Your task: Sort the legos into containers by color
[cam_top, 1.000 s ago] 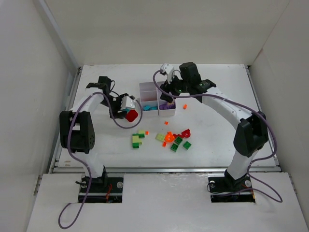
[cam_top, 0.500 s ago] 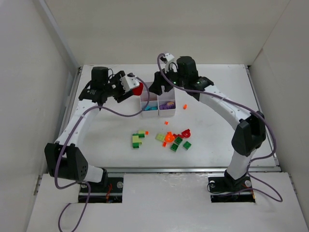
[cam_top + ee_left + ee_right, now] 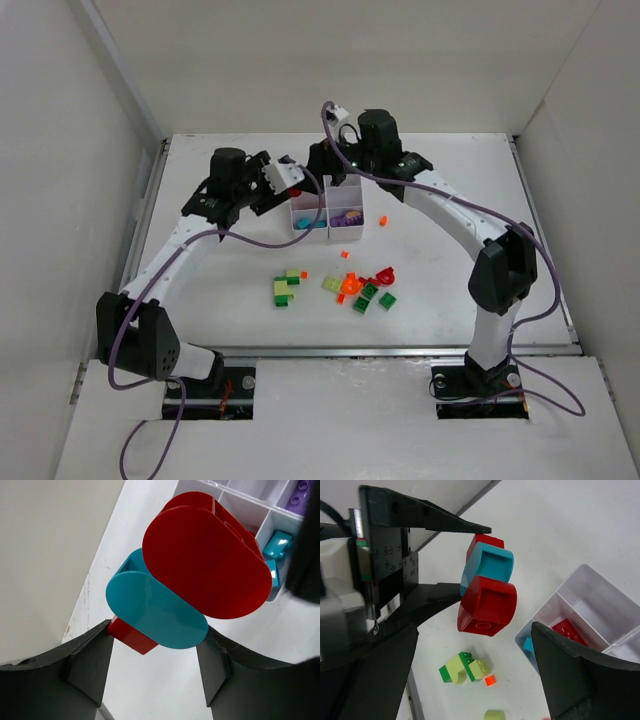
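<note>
My right gripper moves toward the held stack next and shuts its fingers around the large red brick (image 3: 294,192), because that stack end juts past the left gripper's fingers.
My left gripper (image 3: 289,182) is shut on a small stack of legos (image 3: 200,565): a large rounded red brick, a teal brick and a small red brick. It holds the stack in the air just left of the white container (image 3: 326,212). The stack also shows in the right wrist view (image 3: 487,602), pinched between the left gripper's black fingers. My right gripper (image 3: 318,165) is open and empty, its jaws wide apart beside the stack (image 3: 293,190). The container (image 3: 585,592) holds a red brick (image 3: 568,630), teal bricks (image 3: 277,545) and purple bricks (image 3: 301,491) in separate compartments.
Loose legos lie on the table in front of the container: a green and yellow-green cluster (image 3: 286,289), a red, orange and green pile (image 3: 366,288), and small orange bricks (image 3: 382,219). White walls stand close on both sides and behind.
My left arm has swung right and carried the stack up beside the container. My right gripper has shifted left towards the stack.
</note>
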`<state>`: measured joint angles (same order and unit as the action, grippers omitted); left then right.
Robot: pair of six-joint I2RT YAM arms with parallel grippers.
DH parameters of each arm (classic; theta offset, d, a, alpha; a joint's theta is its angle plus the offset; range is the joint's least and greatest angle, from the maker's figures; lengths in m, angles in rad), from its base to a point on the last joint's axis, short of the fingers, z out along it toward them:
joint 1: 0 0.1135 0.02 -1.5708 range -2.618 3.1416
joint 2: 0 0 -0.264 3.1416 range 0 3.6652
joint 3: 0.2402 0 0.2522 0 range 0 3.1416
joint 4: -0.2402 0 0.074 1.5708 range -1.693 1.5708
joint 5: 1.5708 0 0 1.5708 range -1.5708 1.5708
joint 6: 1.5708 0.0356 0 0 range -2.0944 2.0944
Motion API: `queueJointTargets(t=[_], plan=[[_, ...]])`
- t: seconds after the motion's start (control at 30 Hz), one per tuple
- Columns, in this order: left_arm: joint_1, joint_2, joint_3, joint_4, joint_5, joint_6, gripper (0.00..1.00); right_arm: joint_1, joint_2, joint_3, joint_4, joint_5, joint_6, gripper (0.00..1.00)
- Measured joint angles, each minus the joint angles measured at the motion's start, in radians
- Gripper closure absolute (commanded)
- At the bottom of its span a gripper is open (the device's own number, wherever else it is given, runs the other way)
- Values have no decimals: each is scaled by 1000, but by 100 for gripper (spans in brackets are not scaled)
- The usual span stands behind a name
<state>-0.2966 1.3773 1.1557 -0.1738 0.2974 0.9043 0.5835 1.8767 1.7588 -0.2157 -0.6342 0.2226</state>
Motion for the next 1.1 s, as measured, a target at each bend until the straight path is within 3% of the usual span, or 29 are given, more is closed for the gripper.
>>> queueJointTargets(t=[0.23,0.33,0.37,0.57,0.7,1.1], plan=[[-24,-15,-26,37,-36,-8,100,6,33,11,0,18,42,0],[-35,-31,-42,43,-42,-8,100,7,72,48,1,-7,49,17],[-38,-34,-45,44,-42,-8,100,7,82,56,0,-18,51,33],[-43,-46,-48,61,-58,-26,100,6,116,80,4,-71,81,69],[-42,-45,-48,74,-82,-51,100,7,116,81,6,-100,80,100],[46,23,-55,28,-132,-143,100,-147,96,-46,4,-124,43,100]])
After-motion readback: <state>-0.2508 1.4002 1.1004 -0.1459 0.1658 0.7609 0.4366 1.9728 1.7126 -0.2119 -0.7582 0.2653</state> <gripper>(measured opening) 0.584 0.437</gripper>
